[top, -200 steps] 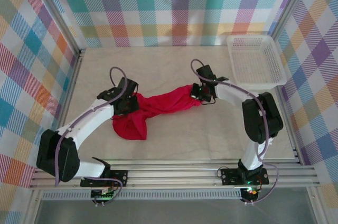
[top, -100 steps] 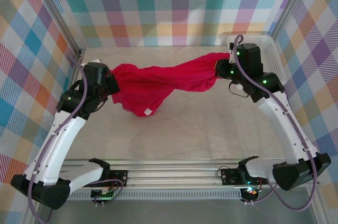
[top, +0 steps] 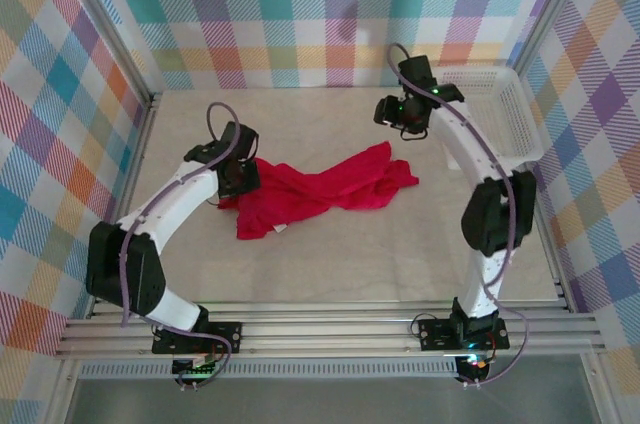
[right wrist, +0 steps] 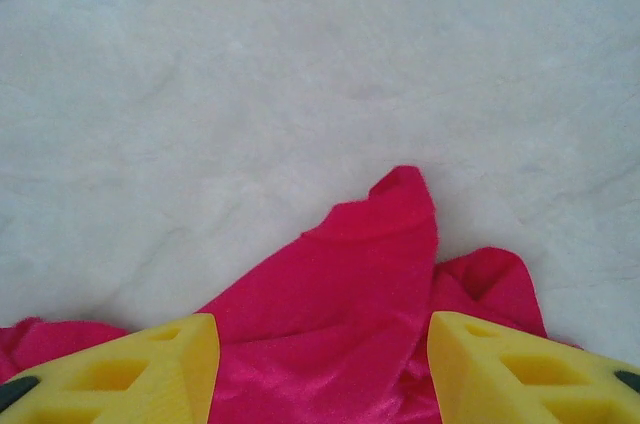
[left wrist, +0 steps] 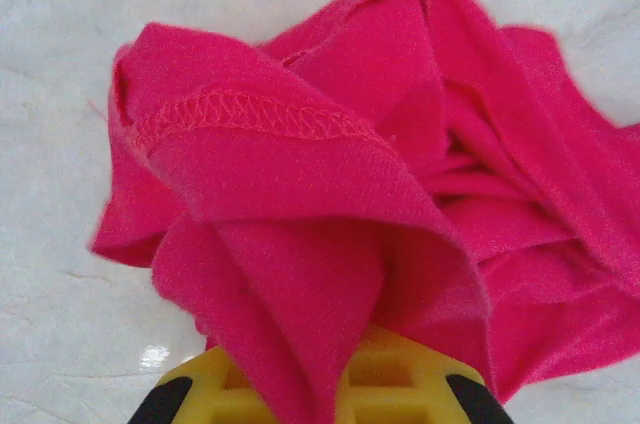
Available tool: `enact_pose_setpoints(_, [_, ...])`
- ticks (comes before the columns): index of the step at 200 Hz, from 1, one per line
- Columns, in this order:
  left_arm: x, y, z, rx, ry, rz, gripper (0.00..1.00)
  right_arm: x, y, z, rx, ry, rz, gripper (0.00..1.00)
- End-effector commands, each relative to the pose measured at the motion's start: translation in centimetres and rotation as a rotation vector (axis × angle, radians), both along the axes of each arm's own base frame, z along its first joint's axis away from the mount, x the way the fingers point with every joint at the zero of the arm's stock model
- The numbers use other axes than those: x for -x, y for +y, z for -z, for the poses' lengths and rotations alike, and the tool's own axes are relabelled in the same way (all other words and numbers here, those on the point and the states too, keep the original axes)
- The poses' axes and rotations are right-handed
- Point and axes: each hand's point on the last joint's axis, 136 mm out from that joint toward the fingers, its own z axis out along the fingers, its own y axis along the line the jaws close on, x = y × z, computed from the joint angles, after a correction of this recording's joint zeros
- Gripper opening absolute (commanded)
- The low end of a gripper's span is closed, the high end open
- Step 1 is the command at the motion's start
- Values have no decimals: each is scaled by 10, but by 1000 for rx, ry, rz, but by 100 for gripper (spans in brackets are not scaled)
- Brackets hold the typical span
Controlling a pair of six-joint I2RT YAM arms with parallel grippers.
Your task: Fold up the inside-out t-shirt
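The shirt's pointed far corner [top: 384, 152] [right wrist: 402, 200] is below my open fingers and closer to my base, so I will move my right gripper down and back onto it next.
The red t-shirt [top: 320, 189] lies crumpled on the table in a long bunch running from left to right. A stitched hem [left wrist: 260, 114] shows on its folds, and its right end [right wrist: 370, 274] lies flat below the right gripper. My left gripper [top: 235, 176] is at the shirt's left end, shut on a fold of the fabric, which drapes over its yellow fingers [left wrist: 410, 389]. My right gripper [top: 400, 114] hangs above the table beyond the shirt's right end. Its yellow fingers [right wrist: 160, 369] stand wide apart and hold nothing.
A white mesh basket [top: 500, 119] sits at the back right, close behind the right arm. Bare pale tabletop [top: 350, 264] stretches in front of the shirt. Checked walls [top: 300, 14] close in the back and sides.
The shirt, held stretched in the air between both grippers, now lies on the table. The right gripper has let go and moved back. The left gripper has come down, still holding its end.
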Motion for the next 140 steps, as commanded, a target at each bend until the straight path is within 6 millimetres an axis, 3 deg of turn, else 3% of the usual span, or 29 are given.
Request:
enact_pose_setpoints(1, [0,5,-23,31,-82,-22,2,35,17,5,-23,81,-65,58])
enact_pose_setpoints(26, [6,8,-25,29,-89,-26,11,63,35,39,-67,134,-97,59])
enact_pose_setpoints(50, [11,12,-25,9,-73,-24,15,76,40,77,-74,207,-89,61])
enact_pose_setpoints(76, [17,21,-26,-36,-69,-35,16,77,42,103,-76,255,-73,62])
enact_pose_setpoints(97, [19,23,-25,-38,-71,-41,17,68,49,112,-103,252,-62,61])
enact_pose_setpoints(112, [20,23,-23,-35,-67,-44,18,58,54,116,-106,251,-59,54])
enact_pose_setpoints(126, [21,23,-22,-33,-63,-47,18,49,54,115,-90,241,-63,38])
enact_pose_setpoints(140, [22,25,-23,-43,-60,-49,17,40,53,104,-73,221,-69,15])
